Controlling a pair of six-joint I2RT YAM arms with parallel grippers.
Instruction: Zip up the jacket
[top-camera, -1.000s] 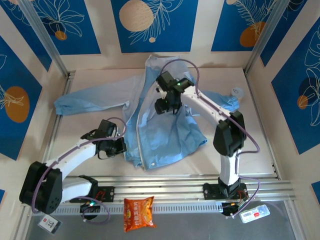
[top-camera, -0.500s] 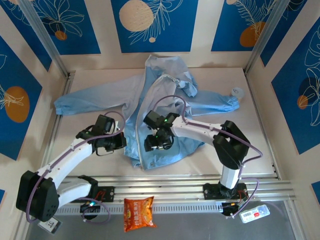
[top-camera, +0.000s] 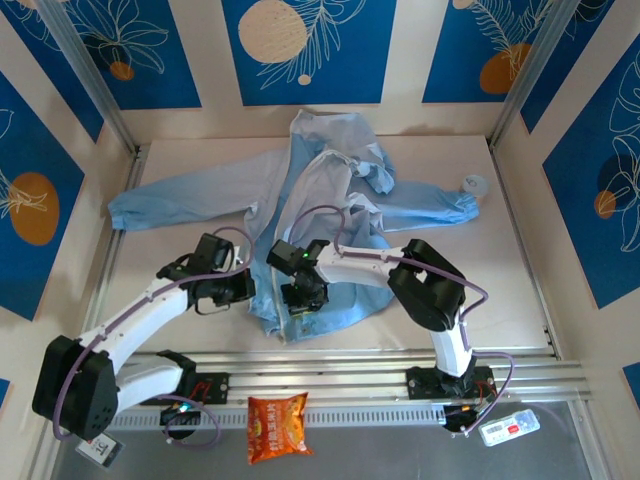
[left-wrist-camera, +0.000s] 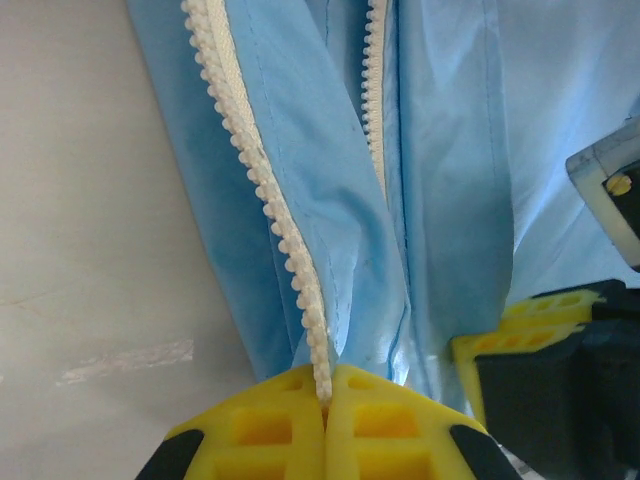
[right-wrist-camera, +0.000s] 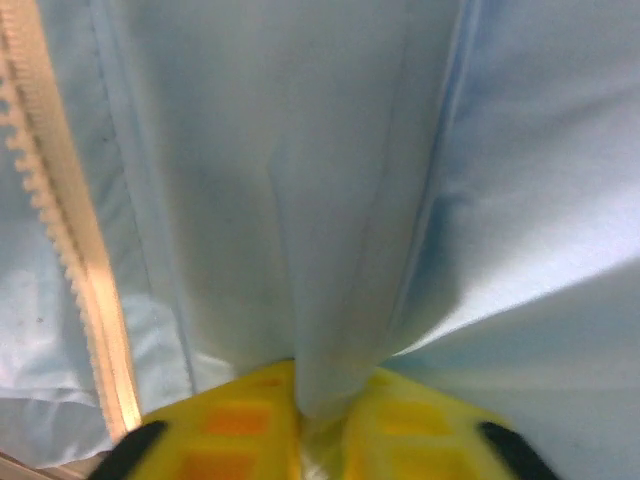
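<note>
Because the rows are apart, I will turn my left gripper next and carry its edge toward the second row of teeth (top-camera: 277, 286) (left-wrist-camera: 374, 98), which is between both grippers. I will then let go of it.
The light-blue jacket (top-camera: 330, 180) lies spread on the table, hood at the back, sleeves out to both sides, its lower front bunched near the arms. My left gripper (left-wrist-camera: 327, 385) is shut on the jacket's left front edge, with the whitish zipper teeth (left-wrist-camera: 262, 190) running up from between its yellow pads. A second row of teeth (left-wrist-camera: 375, 95) lies beside it. My right gripper (right-wrist-camera: 322, 405) is shut on a fold of the jacket fabric (right-wrist-camera: 330, 200), with a zipper strip (right-wrist-camera: 60, 230) to its left. From above, the left gripper (top-camera: 247, 287) and the right gripper (top-camera: 300, 300) sit close together at the jacket's bottom.
An orange snack bag (top-camera: 277, 425) lies in front of the rail at the near edge. A small whitish round object (top-camera: 473, 185) sits by the right cuff. Blue patterned walls enclose the table on three sides.
My right arm has swept from the jacket's upper chest down and left to its lower hem. The left gripper has stayed at the left front edge.
</note>
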